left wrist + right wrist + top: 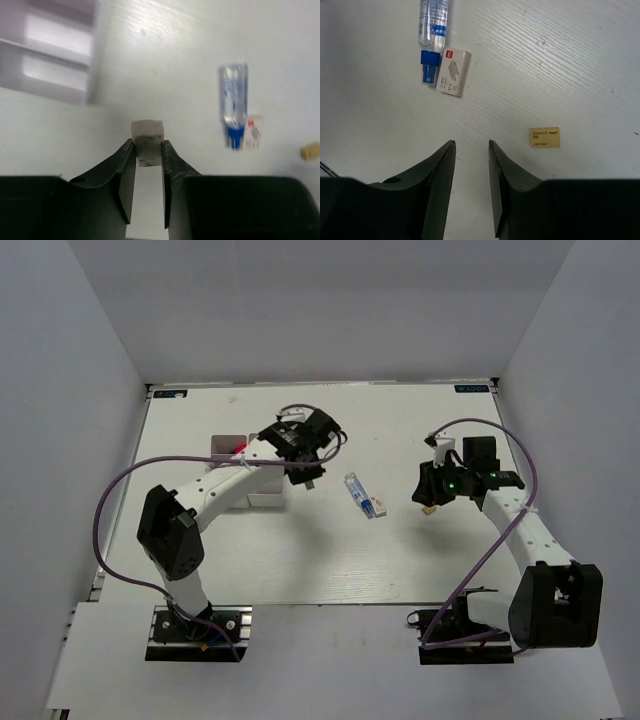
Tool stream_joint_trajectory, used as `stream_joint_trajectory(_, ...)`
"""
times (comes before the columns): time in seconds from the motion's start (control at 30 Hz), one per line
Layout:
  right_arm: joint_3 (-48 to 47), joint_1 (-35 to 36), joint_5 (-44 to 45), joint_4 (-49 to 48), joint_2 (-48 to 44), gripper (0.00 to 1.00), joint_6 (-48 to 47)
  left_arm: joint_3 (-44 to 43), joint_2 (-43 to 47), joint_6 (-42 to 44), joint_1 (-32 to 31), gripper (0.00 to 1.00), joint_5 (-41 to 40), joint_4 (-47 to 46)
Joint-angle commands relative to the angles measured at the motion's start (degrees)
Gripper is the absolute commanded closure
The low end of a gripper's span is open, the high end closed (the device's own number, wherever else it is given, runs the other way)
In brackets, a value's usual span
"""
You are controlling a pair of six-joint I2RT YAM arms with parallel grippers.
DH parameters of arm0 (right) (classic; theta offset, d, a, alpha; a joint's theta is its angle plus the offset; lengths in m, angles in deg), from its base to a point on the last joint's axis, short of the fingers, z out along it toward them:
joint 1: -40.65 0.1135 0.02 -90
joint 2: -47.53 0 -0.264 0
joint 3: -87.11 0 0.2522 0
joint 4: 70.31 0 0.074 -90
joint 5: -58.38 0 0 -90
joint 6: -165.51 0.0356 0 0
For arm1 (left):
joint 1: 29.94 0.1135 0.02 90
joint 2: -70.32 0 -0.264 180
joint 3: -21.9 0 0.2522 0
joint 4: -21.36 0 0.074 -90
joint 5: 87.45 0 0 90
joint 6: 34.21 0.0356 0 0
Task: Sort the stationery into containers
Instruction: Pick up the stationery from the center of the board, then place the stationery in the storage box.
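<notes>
Next, my left gripper swings the eraser over the organizer's empty middle section (pixel 267 486) (pixel 57 37) and releases it, as that section lies left in the top view.
My left gripper (pixel 148 144) is shut on a small white eraser (pixel 147 131), held above the bare table just right of the white organizer (pixel 55 50). In the top view this gripper (pixel 312 480) hangs beside the organizer (pixel 232 447), which my left arm partly hides. A clear blue-capped tube (pixel 432 30) lies mid-table with a sleeved white eraser (pixel 454 71) touching its cap end. My right gripper (pixel 471 145) stands open and empty over the table. A small yellow eraser (pixel 544 137) lies to its right, apart from the fingers.
The tube (pixel 356 490) and sleeved eraser (pixel 378 508) lie between the two grippers in the top view. The yellow eraser (pixel 428 509) sits under the right wrist (pixel 455 480). Grey walls enclose the table on three sides.
</notes>
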Motion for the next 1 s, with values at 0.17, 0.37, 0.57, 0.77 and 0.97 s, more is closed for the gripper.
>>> stream_joint_trajectory(0.17,2.4,-0.3,-0.9,-1.7,-2.5,0.61,-2.8,-2.1,1.9,-1.5,9.2,1.0,-11.6,3.6)
stream_joint_trajectory(0.37,4.2,-0.2,-1.0,-2.7,-3.4,0.61,-2.7,-3.2,2.4,-6.1,13.6,1.0,-12.8,4.6)
stream_joint_trajectory(0.57,4.5,-0.1,-1.2,-3.0,-3.2,0.61,-2.6,-4.9,-1.4,-12.0,15.5,0.95,-11.5,6.8)
stream_joint_trajectory(0.77,4.8,-0.4,-1.0,-3.0,-3.3,0.6,-3.0,-4.4,-2.5,-16.9,16.0,0.87,-10.9,6.8)
stream_joint_trajectory(0.97,5.0,-0.4,-1.0,-2.8,-3.3,0.6,-3.0,-3.8,-3.0,-19.9,16.0,0.66,-10.9,6.8)
